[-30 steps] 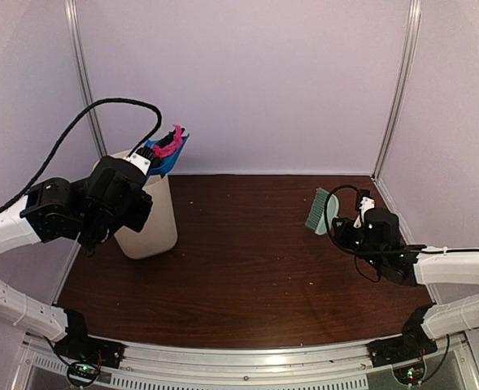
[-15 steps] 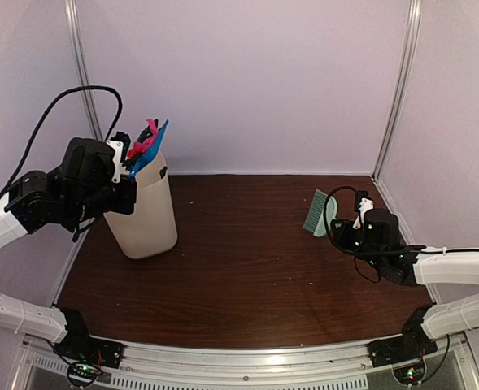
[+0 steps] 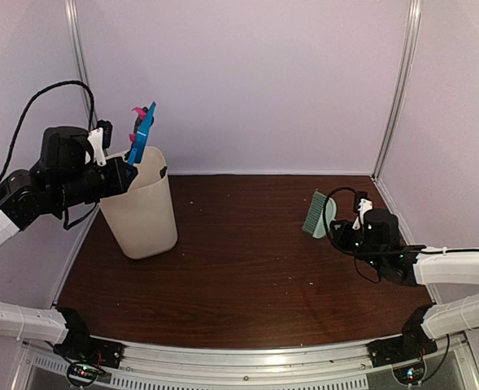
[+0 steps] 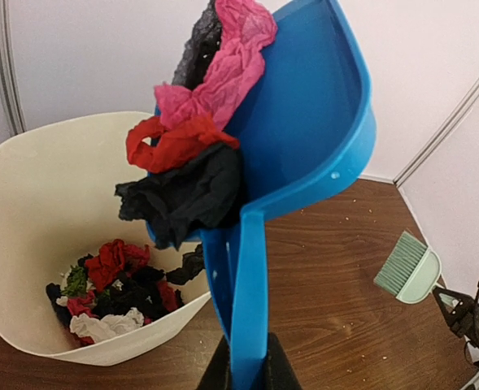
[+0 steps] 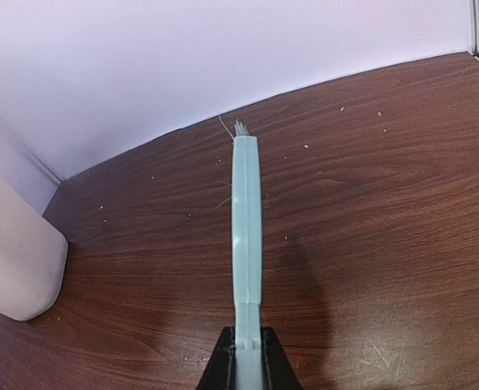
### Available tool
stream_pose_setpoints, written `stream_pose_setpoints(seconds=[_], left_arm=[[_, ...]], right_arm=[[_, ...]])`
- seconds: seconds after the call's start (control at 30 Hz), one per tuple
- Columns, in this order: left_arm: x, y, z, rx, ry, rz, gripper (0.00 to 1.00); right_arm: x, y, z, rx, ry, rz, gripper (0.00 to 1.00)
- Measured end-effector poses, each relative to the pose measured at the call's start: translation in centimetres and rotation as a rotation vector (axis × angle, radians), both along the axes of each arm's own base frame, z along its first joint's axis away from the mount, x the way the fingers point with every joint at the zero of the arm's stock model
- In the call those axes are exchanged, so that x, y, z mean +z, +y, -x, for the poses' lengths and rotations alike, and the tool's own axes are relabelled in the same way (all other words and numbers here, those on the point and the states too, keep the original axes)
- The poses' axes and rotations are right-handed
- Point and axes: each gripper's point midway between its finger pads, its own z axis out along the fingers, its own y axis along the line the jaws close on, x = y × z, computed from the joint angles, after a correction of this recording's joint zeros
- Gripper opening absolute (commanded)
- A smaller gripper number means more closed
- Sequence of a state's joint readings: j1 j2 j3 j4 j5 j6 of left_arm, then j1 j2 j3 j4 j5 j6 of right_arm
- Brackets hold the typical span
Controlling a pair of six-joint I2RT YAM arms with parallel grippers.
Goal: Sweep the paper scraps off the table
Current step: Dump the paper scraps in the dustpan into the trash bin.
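The table's bare wood lies below and to the right in the top view. My right gripper will move down to that side of the table next and release the brush (image 5: pixel 246 219).
My left gripper (image 4: pixel 247 375) is shut on the handle of the blue dustpan (image 4: pixel 304 146), held tipped up on edge over the cream bin (image 4: pixel 28 203); the dustpan also shows in the top view (image 3: pixel 139 134). Pink, red and black paper scraps (image 4: pixel 198 138) cling to the pan's lip above the bin. More paper scraps (image 4: pixel 113 288) lie in the bin's bottom. My right gripper (image 5: pixel 246 357) is shut on the pale green hand brush (image 5: pixel 246 219), held above the table (image 3: pixel 247 260) at the right (image 3: pixel 318 213).
The cream bin (image 3: pixel 141 213) stands at the table's back left corner. White walls close the back and sides. Tiny pale crumbs dot the wood (image 5: pixel 304 147). The silver front rail (image 3: pixel 247 357) runs along the near edge.
My left arm has swung left and up, tilting the dustpan steeper over the bin. The right arm and the brush have stayed put.
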State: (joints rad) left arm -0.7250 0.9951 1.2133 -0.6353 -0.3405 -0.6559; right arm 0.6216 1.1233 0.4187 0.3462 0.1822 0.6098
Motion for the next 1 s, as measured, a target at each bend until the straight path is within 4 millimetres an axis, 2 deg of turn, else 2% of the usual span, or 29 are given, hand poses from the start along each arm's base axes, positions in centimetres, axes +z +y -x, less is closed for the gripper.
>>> stream_pose_setpoints(seconds=[0.5,0.83,1.0], left_arm=[[1.8,0.5,-0.5,0.047,0.023,0.270,0.00],[0.8,0.2,-1.1,0.044,0.075,0.446,0.00],[2.2,-0.7,-0.8,0.006,0.062,0.551,0.00]], right_arm=[[-0.1,0.0,0.1,0.004,0.006,0.003,0.00],[-0.2,0.3,0.2,0.018,0.008,0.001,0.00],[-0.2,0.4,0.2,0.027,0.010,-0.002,0.00]])
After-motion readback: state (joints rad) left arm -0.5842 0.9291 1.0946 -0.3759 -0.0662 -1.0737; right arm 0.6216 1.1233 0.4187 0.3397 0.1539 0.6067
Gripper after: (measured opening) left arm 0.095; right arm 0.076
